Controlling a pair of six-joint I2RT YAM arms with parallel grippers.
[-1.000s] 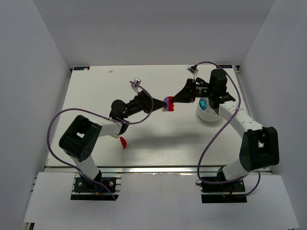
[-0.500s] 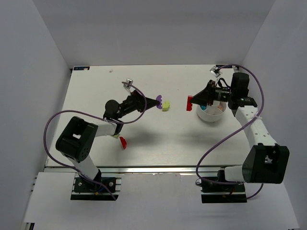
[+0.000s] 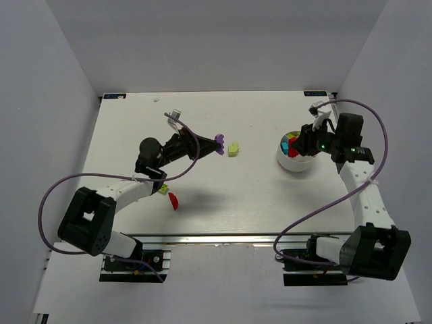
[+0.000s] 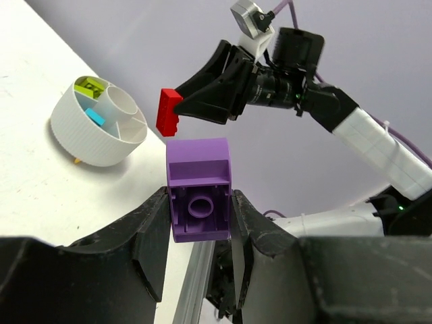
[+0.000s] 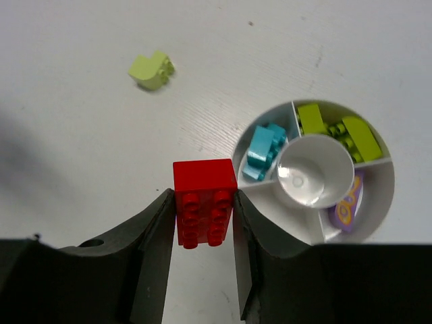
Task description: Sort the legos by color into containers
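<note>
I will move my right gripper down and to the right in the wrist view to let go of the red lego, because the bowl's empty container (image 3: 302, 158) (image 5: 289, 212) is below on that side.
My left gripper (image 3: 214, 140) is shut on a purple lego (image 4: 199, 189), held above the table's middle with its hollow underside toward the wrist camera. My right gripper (image 3: 297, 144) is shut on a red lego (image 5: 204, 201), which hangs over the round white divided bowl (image 5: 378, 202). The bowl's containers hold a cyan lego (image 5: 263, 150), lime legos (image 5: 337, 127) and a purple piece (image 5: 345, 206). A lime lego (image 3: 233, 148) lies loose on the table between the two grippers. Another red lego (image 3: 173, 200) lies near the left arm.
A small yellow-green piece (image 3: 163, 189) sits right beside the left forearm. White walls close in the table on the left, back and right. The purple cables loop out from both arms.
The grippers have pulled apart from the middle: the left drew back left with the purple lego, the right swung to the bowl with the red one. The lime lego stayed still on the table.
</note>
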